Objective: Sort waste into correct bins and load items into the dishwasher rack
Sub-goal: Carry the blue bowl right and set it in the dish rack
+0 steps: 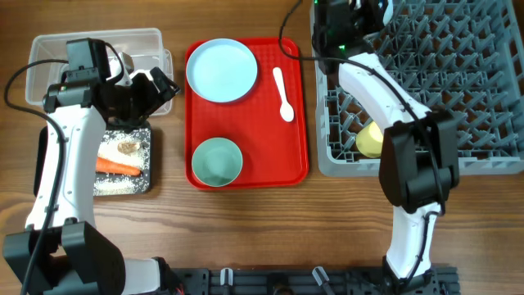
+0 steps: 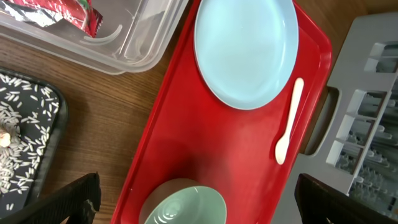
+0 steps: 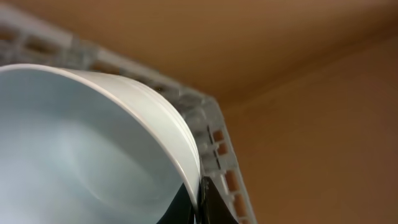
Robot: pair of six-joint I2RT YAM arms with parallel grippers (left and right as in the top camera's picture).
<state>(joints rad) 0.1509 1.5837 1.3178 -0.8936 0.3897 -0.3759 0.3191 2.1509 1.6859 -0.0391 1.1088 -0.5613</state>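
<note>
The second bowl is already above the rack's far corner, so I will next lower my right gripper a little and let go of the second bowl's rim.
My left gripper (image 1: 157,85) is open and empty, hovering between the clear tub (image 1: 49,51) and the red tray; in the left wrist view (image 2: 198,198) its fingers straddle a pale green bowl (image 2: 186,208). That bowl (image 1: 217,161), the pale blue plate (image 1: 221,70) and the white spoon (image 1: 283,95) lie on the red tray. My right gripper (image 3: 199,202) is shut on the rim of the second bowl (image 3: 81,155) at the far left corner of the grey rack (image 1: 467,98). A yellow cup (image 1: 368,141) sits in the rack. The carrot (image 1: 117,166), brown scrap (image 1: 128,147) and rice lie in the black tray (image 1: 147,185). A red-and-white wrapper (image 2: 62,11) is in the tub.
The red serving tray (image 1: 286,156) lies between the bins and the rack. The rack's handle edge (image 2: 329,124) is close to the tray's right side. The right arm (image 1: 413,164) stretches over the rack's left part. The tissue wad is not visible.
</note>
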